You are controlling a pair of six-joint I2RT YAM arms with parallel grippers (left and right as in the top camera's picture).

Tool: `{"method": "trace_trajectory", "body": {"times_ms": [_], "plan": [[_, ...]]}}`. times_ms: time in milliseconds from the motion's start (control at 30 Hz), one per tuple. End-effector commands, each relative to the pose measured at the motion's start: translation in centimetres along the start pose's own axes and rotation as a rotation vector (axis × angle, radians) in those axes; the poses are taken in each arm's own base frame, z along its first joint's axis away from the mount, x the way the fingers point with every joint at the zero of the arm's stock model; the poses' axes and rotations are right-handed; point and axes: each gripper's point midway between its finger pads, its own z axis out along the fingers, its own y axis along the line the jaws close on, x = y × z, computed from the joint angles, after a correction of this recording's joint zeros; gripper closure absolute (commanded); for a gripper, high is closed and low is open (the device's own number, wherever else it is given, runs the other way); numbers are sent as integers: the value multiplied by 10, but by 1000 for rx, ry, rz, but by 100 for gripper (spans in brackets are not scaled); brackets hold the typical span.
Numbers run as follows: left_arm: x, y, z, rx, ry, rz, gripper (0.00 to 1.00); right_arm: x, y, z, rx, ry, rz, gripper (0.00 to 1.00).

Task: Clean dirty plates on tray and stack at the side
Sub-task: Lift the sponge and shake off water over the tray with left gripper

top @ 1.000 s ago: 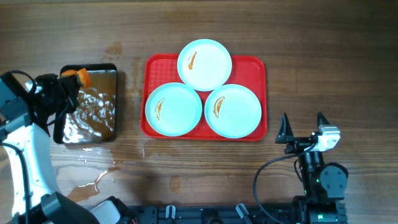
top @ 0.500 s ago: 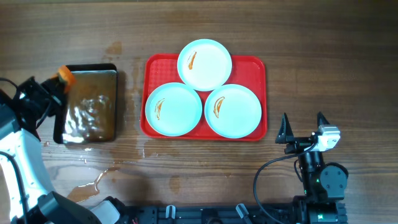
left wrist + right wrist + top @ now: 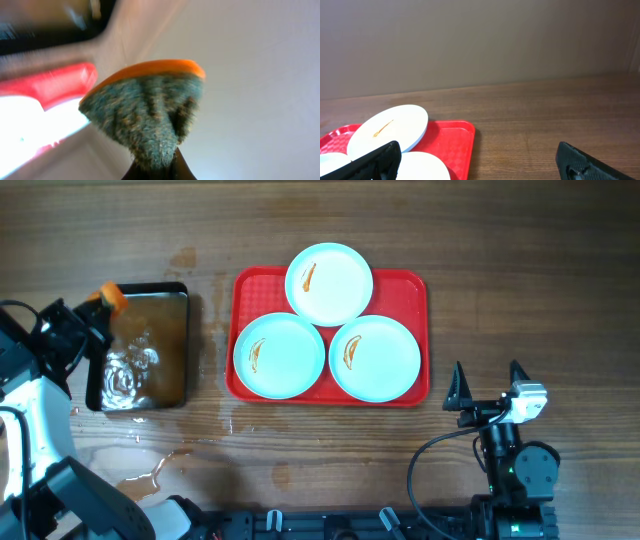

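I need to swing my left gripper over the pan and down onto the nearest smeared plate [image 3: 279, 356], which lies to its right in the overhead view, and release the sponge [image 3: 110, 297].
Three pale plates, each with an orange smear, lie on the red tray [image 3: 410, 285]: one at the back [image 3: 329, 283], one front left [image 3: 279, 355], one front right [image 3: 374, 358]. My left gripper [image 3: 97, 310] is shut on an orange-backed green sponge [image 3: 110, 297] at the back left corner of the dark pan. In the left wrist view the sponge [image 3: 145, 110] fills the middle, pinched at its lower tip by the left gripper [image 3: 155, 170]. My right gripper [image 3: 487, 375] stands open, right of the tray, nothing between its fingers. The right wrist view shows the right gripper [image 3: 477, 155], the tray [image 3: 452, 137] and the back plate [image 3: 387, 127].
A dark metal pan [image 3: 150, 287] holding rippling brownish water sits left of the tray. A thin puddle [image 3: 150, 470] spreads on the wooden table in front of the pan. My left arm runs along the table's left edge.
My left gripper, with the sponge, has drawn left from over the pan to its back left corner. The water in the pan has shifted. The right arm has not moved.
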Motion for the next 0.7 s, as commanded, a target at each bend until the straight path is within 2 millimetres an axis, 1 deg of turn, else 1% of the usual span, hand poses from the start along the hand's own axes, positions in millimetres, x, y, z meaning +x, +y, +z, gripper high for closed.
{"method": "trace_trajectory", "body": {"times_ms": [0, 67, 100, 133, 167, 200, 233, 267, 300, 333, 367, 400, 467, 533, 567, 600, 633, 667], "plan": [[39, -4, -11, -12, 198, -90, 96, -2, 0, 0, -4, -8, -12, 0], [19, -2, -8, 0, 84, 11, 96, -2, 0, 0, -4, -8, -12, 0], [3, 5, -6, -21, -10, 44, 96, -2, 0, 0, -4, -8, -12, 0], [-19, 20, -6, -74, -142, 38, 96, -2, 0, 0, -4, -8, -12, 0], [-52, 48, -13, -176, -351, -20, 96, -2, 0, 0, -4, -8, -12, 0], [-70, 66, -20, -245, -472, -51, 96, -2, 0, 0, -4, -8, -12, 0], [-75, 74, -22, -274, -500, -64, 96, -2, 0, 0, -4, -8, -12, 0], [-70, 78, -16, -284, -449, -82, 96, -2, 0, 0, -4, -8, -12, 0], [-60, 74, -11, -267, -378, -88, 96, -2, 0, 0, -4, -8, -12, 0], [-42, 65, -3, -229, -264, -96, 96, -2, 0, 0, -4, -8, -12, 0], [-20, 52, 4, -185, -125, -101, 96, -2, 0, 0, -4, -8, -12, 0], [1, 42, 7, -154, -6, -116, 96, -2, 0, 0, -4, -8, -12, 0], [32, 29, 5, -129, 176, -200, 96, -2, 0, 0, -4, -8, -12, 0], [45, 27, 2, -145, 250, -290, 96, -2, 0, 0, -4, -8, -12, 0], [35, 27, 5, -133, 190, -268, 96, -2, 0, 0, -4, -8, -12, 0], [19, 28, 8, -119, 101, -214, 96, -2, 0, 0, -4, -8, -12, 0], [3, 32, 8, -120, 9, -178, 96, -2, 0, 0, -4, -8, -12, 0], [-16, 41, 7, -140, -104, -170, 96, -2, 0, 0, -4, -8, -12, 0]]}}
